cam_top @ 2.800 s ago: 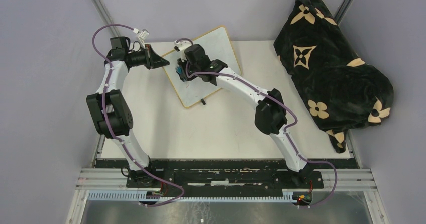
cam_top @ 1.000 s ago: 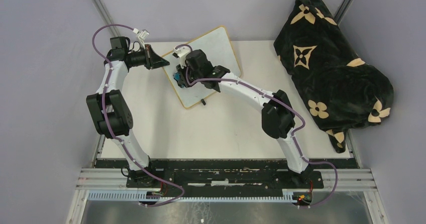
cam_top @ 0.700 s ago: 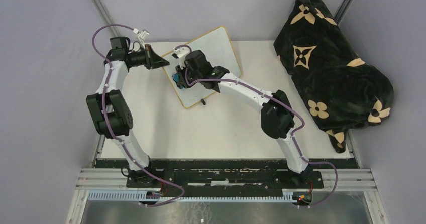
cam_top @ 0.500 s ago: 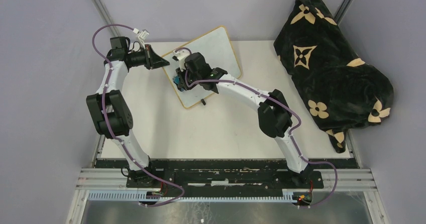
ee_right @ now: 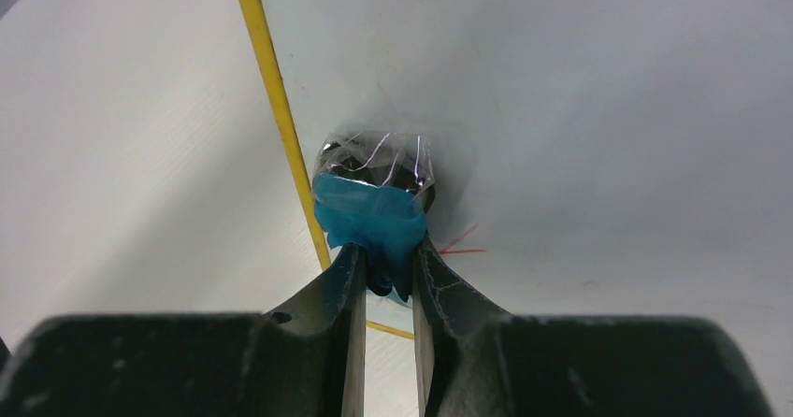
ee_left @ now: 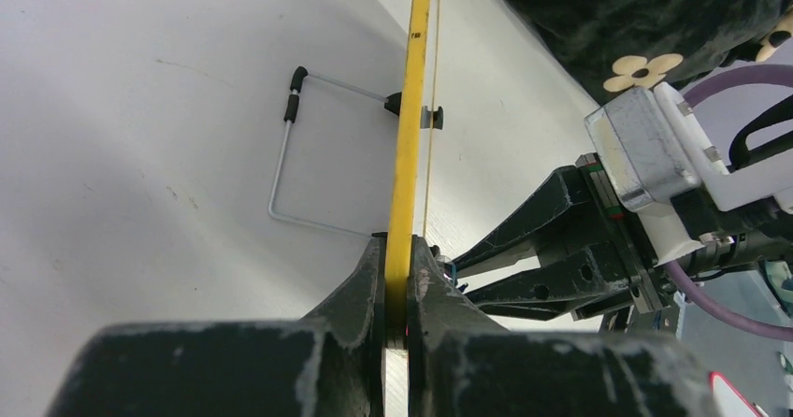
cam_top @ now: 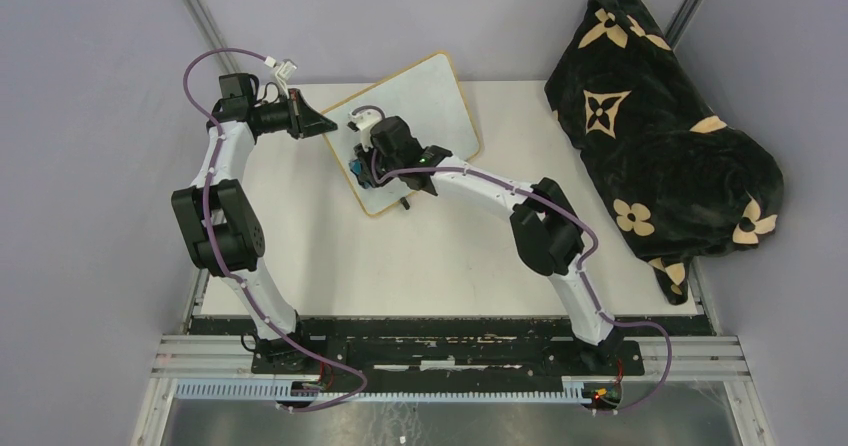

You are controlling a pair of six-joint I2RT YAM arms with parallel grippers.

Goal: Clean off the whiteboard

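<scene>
Next, my right gripper wipes the red stroke, then carries the eraser over and down onto the tabletop between board and blanket [cam_top: 501,229]. It releases it there, since that part is empty.
The whiteboard [cam_top: 425,101] lies tilted at the back of the table, its thin frame yellow in the wrist views. My left gripper [cam_top: 322,124] is shut on the board's left edge [ee_left: 402,174], seen edge-on. My right gripper [cam_top: 362,166] is shut on a blue eraser [ee_right: 369,221] with a dark, shiny pad, pressed on the board's surface [ee_right: 580,108] close to the frame near the front-left corner. A short red stroke [ee_right: 461,247] shows just right of the eraser. The wire foot [ee_left: 299,155] of the board shows behind it.
A black blanket with tan flower patterns [cam_top: 655,126] is heaped at the table's right side. The table surface [cam_top: 440,256] is white. Grey walls close in the back and sides.
My right gripper has slid the eraser along the board's left part toward the front-left corner, after a small move back and forth. The left gripper and board have stayed put.
</scene>
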